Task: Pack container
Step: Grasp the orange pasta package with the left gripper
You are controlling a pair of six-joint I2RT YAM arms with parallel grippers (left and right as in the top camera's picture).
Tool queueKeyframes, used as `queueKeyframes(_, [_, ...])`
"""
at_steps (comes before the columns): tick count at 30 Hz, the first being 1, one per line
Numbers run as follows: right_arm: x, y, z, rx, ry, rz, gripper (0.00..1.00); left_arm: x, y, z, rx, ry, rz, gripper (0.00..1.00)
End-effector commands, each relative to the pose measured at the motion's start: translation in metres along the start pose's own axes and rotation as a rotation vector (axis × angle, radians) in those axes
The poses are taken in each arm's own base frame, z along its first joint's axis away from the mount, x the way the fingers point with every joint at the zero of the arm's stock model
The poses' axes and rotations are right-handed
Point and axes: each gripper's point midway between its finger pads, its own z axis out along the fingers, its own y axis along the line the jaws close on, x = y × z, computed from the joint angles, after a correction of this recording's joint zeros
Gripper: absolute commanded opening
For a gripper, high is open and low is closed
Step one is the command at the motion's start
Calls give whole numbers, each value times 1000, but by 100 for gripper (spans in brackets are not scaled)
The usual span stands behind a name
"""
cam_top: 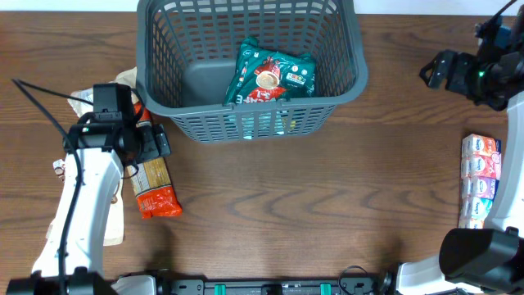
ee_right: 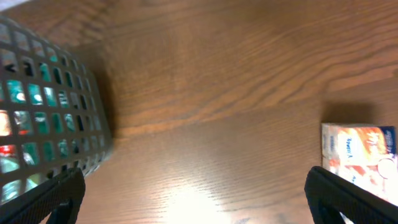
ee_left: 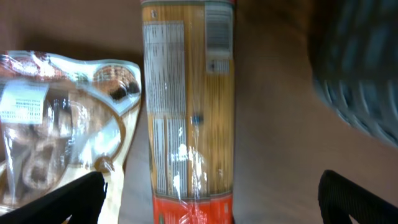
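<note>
The left gripper comes down onto its see-through middle [cam_top: 151,174] [ee_left: 194,134] next and closes across both long edges, because the spaghetti packet lies lengthwise between my open fingers.
The dark grey lattice basket [cam_top: 340,78] stands at the top middle of the table and holds a green and red coffee packet [cam_top: 270,75]. A long spaghetti packet with red ends [cam_top: 153,187] lies at the left; in the left wrist view the spaghetti packet [ee_left: 186,112] runs up the middle. My left gripper [ee_left: 208,196] is open above it, a finger on each side. A clear cookie bag [ee_left: 56,118] lies to its left. My right gripper [ee_right: 193,193] is open and empty over bare wood at the right of the basket [ee_right: 43,118].
A white and orange pack of tissue packets [cam_top: 479,180] lies at the right edge, also in the right wrist view [ee_right: 360,152]. The left arm's cable [cam_top: 41,102] runs across the left side.
</note>
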Motion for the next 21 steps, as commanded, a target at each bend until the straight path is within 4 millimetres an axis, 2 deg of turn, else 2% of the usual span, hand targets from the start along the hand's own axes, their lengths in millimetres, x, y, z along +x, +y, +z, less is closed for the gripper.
queueKeyframes(1, [6, -3, 15, -5, 16, 5, 99, -2, 5, 16, -40, -1, 17, 99])
queueKeyframes(10, [12, -8, 40, -5, 18, 5, 99, 23, 7, 56, -52, 46, 7, 99])
queueKeyframes(15, [7, -9, 41, -3, -2, -6, 99, 41, 9, 73, -52, 61, 8, 99])
queueKeyframes(21, [5, -9, 41, -3, -8, -7, 99, 64, 14, 84, -64, 106, 12, 99])
